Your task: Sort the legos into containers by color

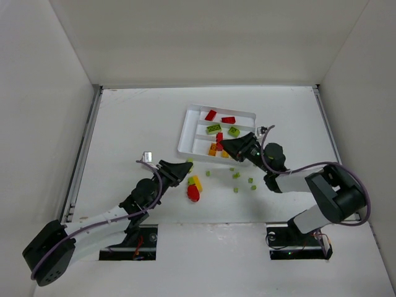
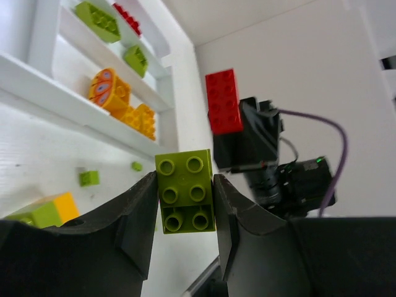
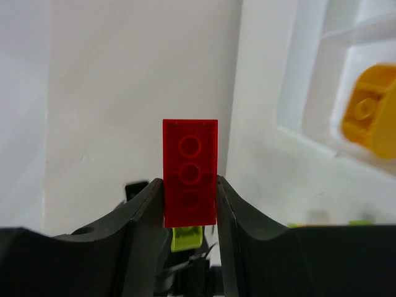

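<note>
Next, my right gripper moves outward, lowers the red lego over the far slot's empty end (image 1: 245, 119) and releases it, since red legos lie in that slot.
My left gripper (image 2: 184, 204) is shut on a lime green lego (image 2: 185, 192), held well above the table in front of the tray's near left corner; from above this gripper (image 1: 187, 166) sits near the table's middle. Over the near edge of the white tray (image 1: 192, 114), my right gripper (image 3: 189, 198) is shut on a red lego (image 3: 190, 170). From above, that right gripper (image 1: 224, 143) shows with the red lego (image 1: 219, 141) at its tips. The tray holds red legos (image 1: 211, 115) in the far slot, green legos (image 1: 213, 129) in the middle and orange legos (image 1: 213, 149) in the near one.
A clump of red, yellow and green bricks (image 1: 194, 187) lies on the table between the arms. Small green pieces (image 1: 236, 175) are scattered to its right. White walls close in the table on three sides.
</note>
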Available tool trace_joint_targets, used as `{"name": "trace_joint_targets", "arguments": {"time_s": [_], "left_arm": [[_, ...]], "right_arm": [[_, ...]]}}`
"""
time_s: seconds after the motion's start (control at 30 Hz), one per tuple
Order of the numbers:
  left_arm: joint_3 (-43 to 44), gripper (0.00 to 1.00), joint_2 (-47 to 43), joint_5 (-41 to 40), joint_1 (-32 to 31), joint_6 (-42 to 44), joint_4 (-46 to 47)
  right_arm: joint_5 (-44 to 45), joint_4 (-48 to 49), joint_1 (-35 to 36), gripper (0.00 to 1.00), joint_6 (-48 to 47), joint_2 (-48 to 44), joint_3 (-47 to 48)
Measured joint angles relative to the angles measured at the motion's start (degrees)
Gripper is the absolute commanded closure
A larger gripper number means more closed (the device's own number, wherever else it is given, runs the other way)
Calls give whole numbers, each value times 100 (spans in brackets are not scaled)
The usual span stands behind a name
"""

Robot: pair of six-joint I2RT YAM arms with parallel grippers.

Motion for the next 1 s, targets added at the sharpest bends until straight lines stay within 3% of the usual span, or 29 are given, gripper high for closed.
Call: {"name": "trace_joint_targets", "arguments": {"time_s": [0.23, 0.53, 0.7, 1.0], "left_arm": [[407, 86, 752, 7, -249, 407, -334], [588, 85, 929, -2, -605, 811, -555], [588, 85, 922, -20, -651, 914, -656], [586, 84, 920, -17, -669, 953, -656]], "right_arm": [[881, -2221, -723, 68, -778, -79, 901], [2212, -4809, -957, 68, -2253, 562, 3147], [2352, -5685, -1215, 68, -2656, 1344, 3928], [1821, -6336, -1659, 66, -2459, 1982, 4286]]}}
